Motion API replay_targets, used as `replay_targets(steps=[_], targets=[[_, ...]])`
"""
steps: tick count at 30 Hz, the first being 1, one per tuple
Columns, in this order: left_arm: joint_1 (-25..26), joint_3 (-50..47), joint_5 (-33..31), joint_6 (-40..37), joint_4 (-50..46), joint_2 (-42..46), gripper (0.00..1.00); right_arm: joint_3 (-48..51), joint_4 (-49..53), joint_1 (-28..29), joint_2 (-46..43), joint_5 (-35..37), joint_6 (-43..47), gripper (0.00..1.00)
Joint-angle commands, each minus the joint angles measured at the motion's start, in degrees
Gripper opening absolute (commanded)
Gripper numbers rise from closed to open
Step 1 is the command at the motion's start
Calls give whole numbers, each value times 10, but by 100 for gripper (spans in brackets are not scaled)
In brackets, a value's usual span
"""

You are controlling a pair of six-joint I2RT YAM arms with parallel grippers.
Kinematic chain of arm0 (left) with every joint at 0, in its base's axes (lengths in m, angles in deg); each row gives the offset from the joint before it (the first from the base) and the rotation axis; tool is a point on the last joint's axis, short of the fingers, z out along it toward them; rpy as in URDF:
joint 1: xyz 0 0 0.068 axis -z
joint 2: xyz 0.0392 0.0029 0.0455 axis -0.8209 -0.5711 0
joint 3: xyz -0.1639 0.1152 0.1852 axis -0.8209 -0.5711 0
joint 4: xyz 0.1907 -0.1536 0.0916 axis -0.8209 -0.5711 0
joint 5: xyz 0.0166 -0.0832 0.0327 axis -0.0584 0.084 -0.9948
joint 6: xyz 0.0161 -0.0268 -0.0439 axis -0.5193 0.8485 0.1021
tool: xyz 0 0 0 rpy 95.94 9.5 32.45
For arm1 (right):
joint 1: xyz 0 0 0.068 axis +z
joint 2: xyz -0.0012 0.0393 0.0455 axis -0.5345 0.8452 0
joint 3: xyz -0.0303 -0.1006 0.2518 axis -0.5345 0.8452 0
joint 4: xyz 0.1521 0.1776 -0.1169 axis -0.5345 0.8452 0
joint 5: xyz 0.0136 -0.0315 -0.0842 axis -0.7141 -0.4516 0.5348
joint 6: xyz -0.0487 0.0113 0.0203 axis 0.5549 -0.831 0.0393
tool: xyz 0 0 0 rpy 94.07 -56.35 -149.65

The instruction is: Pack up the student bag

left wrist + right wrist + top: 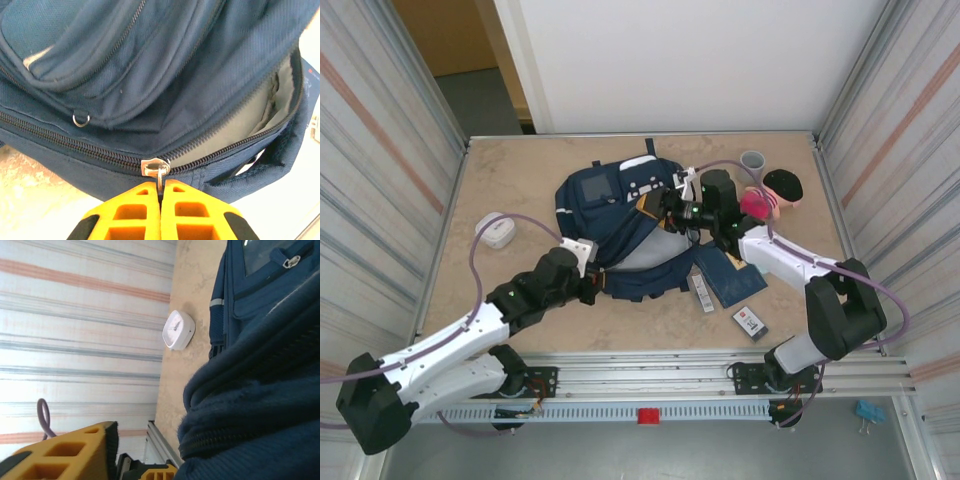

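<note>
I will slide my left gripper outward along the still closed zipper to the bag's edge facing the clock, then release the zipper pull.
The student bag, navy-blue with white patches, lies flat in the middle of the table. My left gripper is at its near left edge, shut on the metal zipper pull. In the left wrist view the gripper pinches that pull between its yellow fingers. To the right of the slider the zipper is parted and grey lining shows. My right gripper is at the bag's right side by the opening. One yellow finger stands well off the bag fabric, which hides the other finger.
A white clock sits left of the bag. A grey cup and a doll are at the back right. A dark blue book, a slim grey bar and a small card lie near the bag's right front.
</note>
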Motion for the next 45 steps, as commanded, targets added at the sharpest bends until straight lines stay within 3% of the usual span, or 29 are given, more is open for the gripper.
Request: replay_targets(steps=[1, 7, 12, 16, 21, 24, 35, 45], targets=[[-2, 3, 18, 14, 54, -4, 0, 38, -96, 37, -18, 50, -60, 53], [-2, 8, 12, 21, 60, -10, 0, 54, -131, 80, -6, 119, -84, 52], [-4, 3, -29, 18, 27, 6, 0, 47, -97, 67, -7, 106, -57, 19], [-18, -12, -54, 11, -11, 30, 0, 6, -15, 24, -12, 28, 10, 11], [-50, -51, -51, 8, -23, 74, 0, -65, 85, -45, 3, -75, 75, 9], [-69, -74, -40, -1, -6, 91, 0, -94, 93, -67, 14, -125, 80, 5], [-198, -79, -3, -38, 84, 21, 0, -220, 224, -65, 41, -239, 183, 3], [-240, -76, -42, -51, 173, -58, 0, -297, 289, -65, 41, -325, 238, 2]])
